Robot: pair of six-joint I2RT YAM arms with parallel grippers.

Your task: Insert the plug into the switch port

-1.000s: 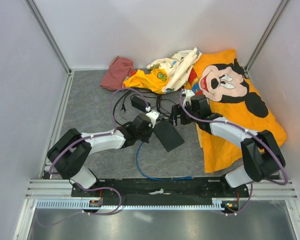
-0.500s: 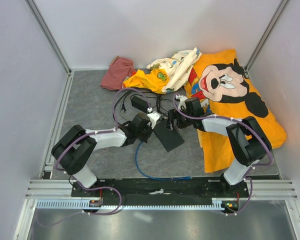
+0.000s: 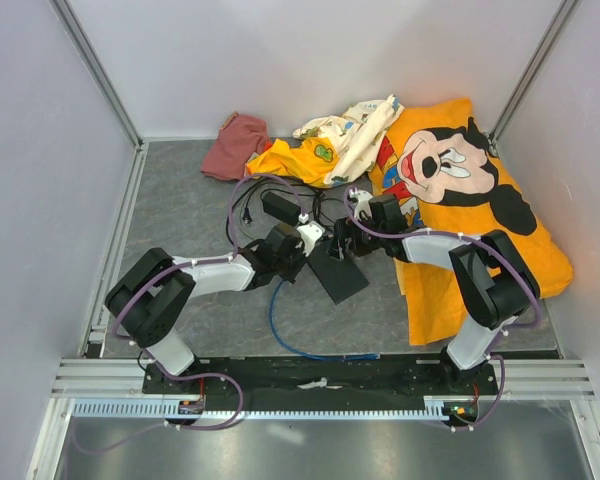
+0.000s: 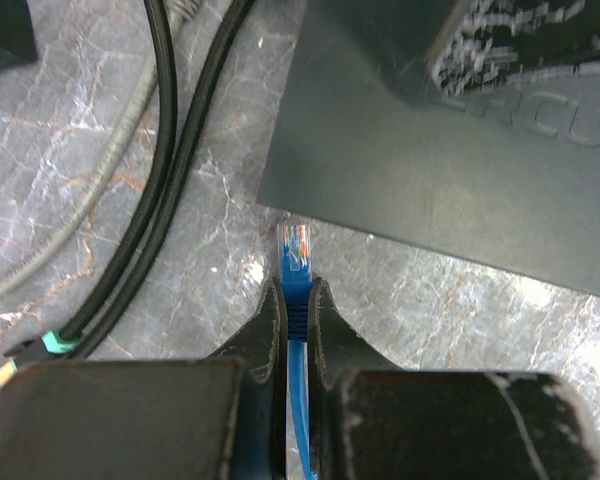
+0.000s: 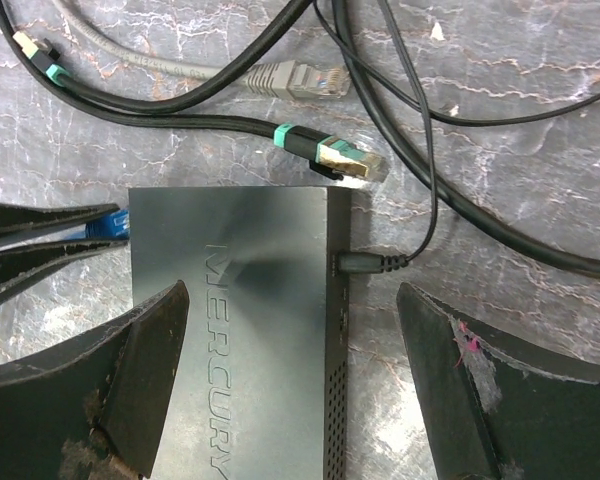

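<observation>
I will push the plug's tip, which is still outside, into the switch's edge (image 3: 313, 268) (image 4: 299, 216), to the right of my left gripper in the top view, and let go.
The black Mercury switch (image 3: 338, 270) lies mid-table. In the left wrist view my left gripper (image 4: 295, 292) is shut on the boot of the blue plug (image 4: 295, 250). The plug's clear tip sits just short of the switch's edge (image 4: 450, 170). In the right wrist view my right gripper (image 5: 292, 292) is open over the switch (image 5: 240, 330), one finger on each side, not touching it. The plug (image 5: 105, 222) shows at the switch's left edge. From above, my left gripper (image 3: 302, 242) and right gripper (image 3: 345, 238) meet at the switch's far end.
A thin black power lead (image 5: 365, 263) is plugged into the switch's right side. A grey plug (image 5: 295, 78) and a green-booted black plug (image 5: 335, 155) lie just beyond it among black cables. An orange cartoon cloth (image 3: 460, 190) and other cloths (image 3: 280, 150) lie behind and to the right.
My right gripper has moved left and closer, over the switch's far end. My left gripper, holding the plug, has edged slightly toward the switch.
</observation>
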